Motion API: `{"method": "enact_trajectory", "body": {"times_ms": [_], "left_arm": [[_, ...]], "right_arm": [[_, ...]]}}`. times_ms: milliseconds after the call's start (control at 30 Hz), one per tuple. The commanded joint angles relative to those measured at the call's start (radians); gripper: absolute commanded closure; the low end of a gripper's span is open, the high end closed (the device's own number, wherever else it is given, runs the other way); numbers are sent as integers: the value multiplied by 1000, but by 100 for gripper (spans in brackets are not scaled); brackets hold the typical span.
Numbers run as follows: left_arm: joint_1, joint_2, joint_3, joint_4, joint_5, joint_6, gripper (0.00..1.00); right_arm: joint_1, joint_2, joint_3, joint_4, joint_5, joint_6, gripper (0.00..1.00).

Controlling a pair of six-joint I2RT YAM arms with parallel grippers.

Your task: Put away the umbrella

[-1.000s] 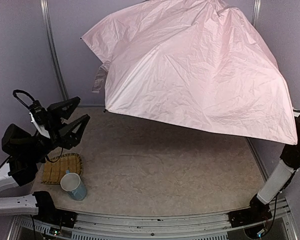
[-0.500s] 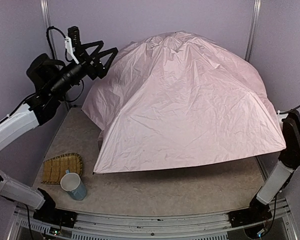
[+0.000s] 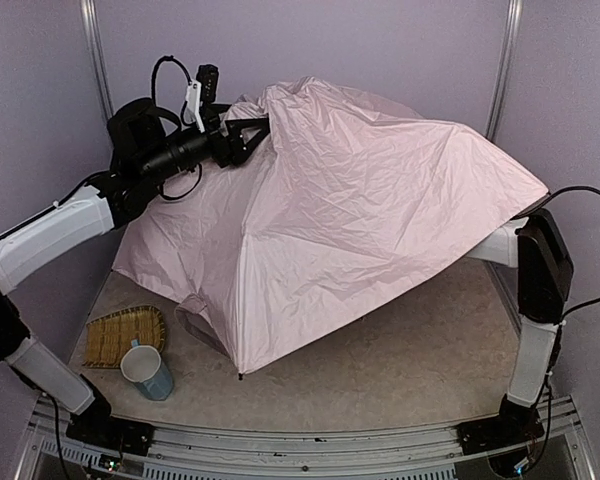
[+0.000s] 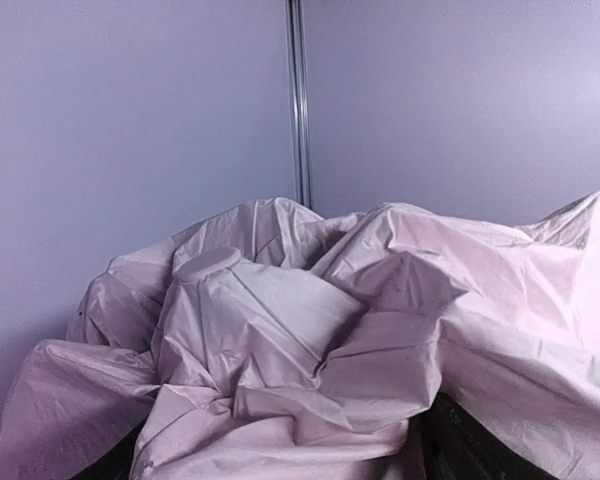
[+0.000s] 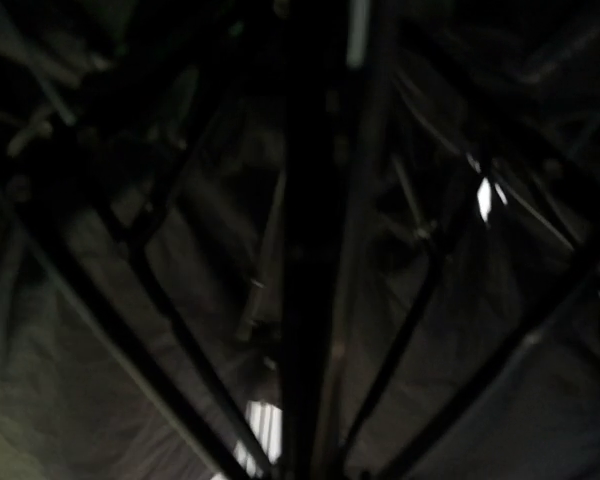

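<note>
My right gripper draws the umbrella away from the left gripper next, then lowers and releases it on the tabletop beneath the canopy [image 3: 335,365], which lies bare below it.
The umbrella [image 3: 360,220] is open, and its pale pink canopy hangs tilted over the table with the low rim near the front left. My left gripper [image 3: 245,138] is pressed against the crumpled crown at the upper left. In the left wrist view its dark fingers [image 4: 480,450] stand wide apart with bunched pink fabric [image 4: 310,340] bulging between them. My right arm [image 3: 540,270] reaches in under the canopy from the right, which hides its gripper. The right wrist view shows only the black lining, the ribs and the shaft [image 5: 315,250], which runs up from the bottom middle.
A woven tray [image 3: 125,335] and a pale blue cup [image 3: 148,372] sit at the table's front left, just beside the canopy's low rim. Bare tabletop [image 3: 420,370] shows at the front right. Purple walls and metal posts [image 3: 98,60] close the back.
The canopy came down from high at the right and now slumps lower and to the left over the table. My left arm rose from the front left to the crown. The right arm swung inward.
</note>
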Motion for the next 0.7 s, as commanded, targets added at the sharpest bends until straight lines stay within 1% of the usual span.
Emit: {"method": "enact_trajectory", "body": {"times_ms": [0, 67, 167, 233, 333, 367, 433, 467, 500, 533, 567, 600, 633, 667], "left_arm": [[-137, -13, 154, -139, -69, 149, 23], [-190, -10, 255, -219, -134, 216, 23], [-205, -5, 368, -287, -185, 201, 26], [-206, -9, 407, -306, -204, 186, 28], [-195, 2, 417, -323, -205, 168, 29], [-172, 14, 408, -338, -191, 143, 29], [-99, 52, 350, -370, -113, 57, 29], [-70, 73, 299, -376, -66, 18, 30], [-71, 96, 238, -373, -60, 38, 29], [-103, 118, 181, -350, -132, 96, 29], [-130, 140, 125, -322, -177, 142, 29], [-134, 171, 82, -318, -143, 141, 29], [-125, 202, 49, -327, -102, 100, 30], [-105, 230, -2, -329, -23, 53, 32]], "right_arm": [[95, 37, 287, -22, -113, -79, 100], [118, 65, 420, -58, -134, -117, 100], [142, 83, 529, -73, -141, -145, 100], [147, 77, 535, -45, -148, -121, 100], [146, 64, 462, -5, -134, -114, 100], [146, 60, 421, -8, -107, -119, 100], [134, 43, 284, -1, -76, -88, 100], [124, 30, 186, 45, -75, -61, 100], [111, 23, 62, 109, -87, -38, 100], [99, 28, -62, 207, -97, -19, 100], [84, 43, -214, 345, -83, 1, 100], [75, 74, -335, 500, -96, 11, 100], [73, 115, -440, 627, -95, 15, 100], [78, 148, -507, 673, -97, 3, 100]]}}
